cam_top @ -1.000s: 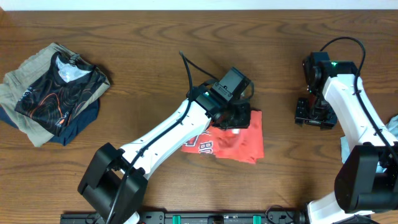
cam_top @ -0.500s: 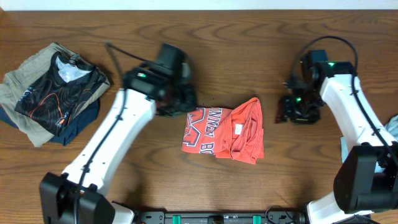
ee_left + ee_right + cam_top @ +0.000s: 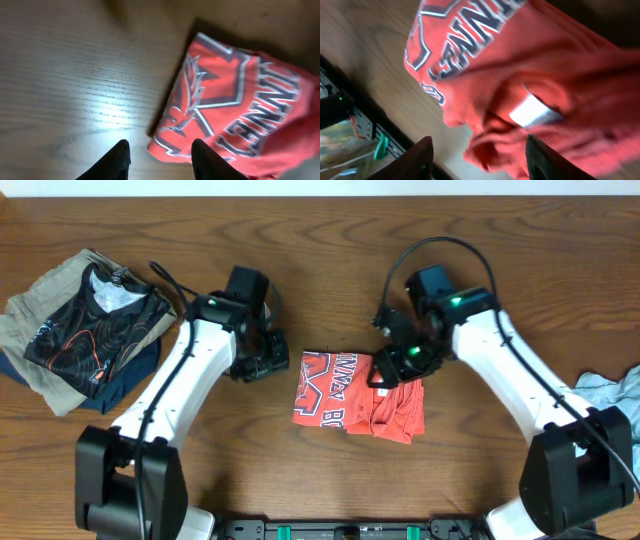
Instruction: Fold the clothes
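My right gripper lowers and draws back onto the collar fold beside the white neck label next, since its open fingers still hover empty above the shirt.
The coral-red T-shirt (image 3: 345, 395) lies folded into a small bundle at the table's middle, white-and-navy lettering up. It also shows in the left wrist view (image 3: 240, 110) and the right wrist view (image 3: 520, 75), where its white neck label is visible. My left gripper (image 3: 262, 366) is open and empty, just left of the shirt's left edge; its fingertips (image 3: 162, 157) frame bare wood and the shirt's corner. My right gripper (image 3: 393, 367) is open above the shirt's top right part, near the collar; its fingers (image 3: 480, 155) hold nothing.
A pile of other clothes with a black shirt with orange lines (image 3: 95, 325) on top lies at the far left. A pale blue cloth (image 3: 612, 388) pokes in at the right edge. The table's front rail (image 3: 350, 530) runs along the bottom.
My left gripper drew back from above the shirt to its left. My right arm swung from the far right to above the shirt's right side.
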Controlling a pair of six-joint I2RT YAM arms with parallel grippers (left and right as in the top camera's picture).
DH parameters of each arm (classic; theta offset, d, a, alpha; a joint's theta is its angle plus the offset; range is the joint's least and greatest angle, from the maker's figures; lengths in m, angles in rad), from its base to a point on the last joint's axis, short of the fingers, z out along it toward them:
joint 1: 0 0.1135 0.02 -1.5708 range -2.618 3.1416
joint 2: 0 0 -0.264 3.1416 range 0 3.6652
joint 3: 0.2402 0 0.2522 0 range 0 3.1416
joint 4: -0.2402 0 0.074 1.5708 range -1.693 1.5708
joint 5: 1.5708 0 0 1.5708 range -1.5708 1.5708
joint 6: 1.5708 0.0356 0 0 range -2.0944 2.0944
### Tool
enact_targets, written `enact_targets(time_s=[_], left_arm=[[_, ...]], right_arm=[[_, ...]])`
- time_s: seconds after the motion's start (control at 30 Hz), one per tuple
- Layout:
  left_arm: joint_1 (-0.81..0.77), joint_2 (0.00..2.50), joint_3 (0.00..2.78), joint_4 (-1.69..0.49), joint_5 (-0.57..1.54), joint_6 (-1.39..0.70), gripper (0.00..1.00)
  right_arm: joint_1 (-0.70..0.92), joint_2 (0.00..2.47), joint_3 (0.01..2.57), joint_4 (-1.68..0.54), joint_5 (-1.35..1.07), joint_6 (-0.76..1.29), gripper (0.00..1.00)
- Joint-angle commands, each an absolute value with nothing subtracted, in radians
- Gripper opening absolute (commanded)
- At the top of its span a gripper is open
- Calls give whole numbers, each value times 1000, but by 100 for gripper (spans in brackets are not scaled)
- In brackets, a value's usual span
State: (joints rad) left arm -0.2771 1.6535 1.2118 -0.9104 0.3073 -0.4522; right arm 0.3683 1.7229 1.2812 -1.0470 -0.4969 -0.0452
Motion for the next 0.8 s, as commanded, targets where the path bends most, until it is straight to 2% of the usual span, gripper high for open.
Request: enact_targets(time_s=[0.0,0.13,0.33,0.47,0.53,0.63,0.77], left_arm=[[-294,1661,1168,-876,302,-438,42],[-322,1661,1111,-795,302,-438,43],[-381,1663,1015,-633,302,-438,47],[-404,1664,976,-551,301,-438,47],[-406,1665,963,-529,301,-443,48],[-405,1667,961,-528,301,-442,48],[-405,1667,961,-527,301,-443,48]], right_arm=[[404,1707,1221,-1000,-514,-8,58],[430,1707,1147,-929,-513,-4,55],[449,1707,1050,-806,-514,-4,37],[452,1707,1017,-781,-513,-4,32],[452,1707,1014,-780,-513,-4,24],[452,1707,1014,-778,-514,-4,1],[450,1706,1015,-786,-540,-5,1]])
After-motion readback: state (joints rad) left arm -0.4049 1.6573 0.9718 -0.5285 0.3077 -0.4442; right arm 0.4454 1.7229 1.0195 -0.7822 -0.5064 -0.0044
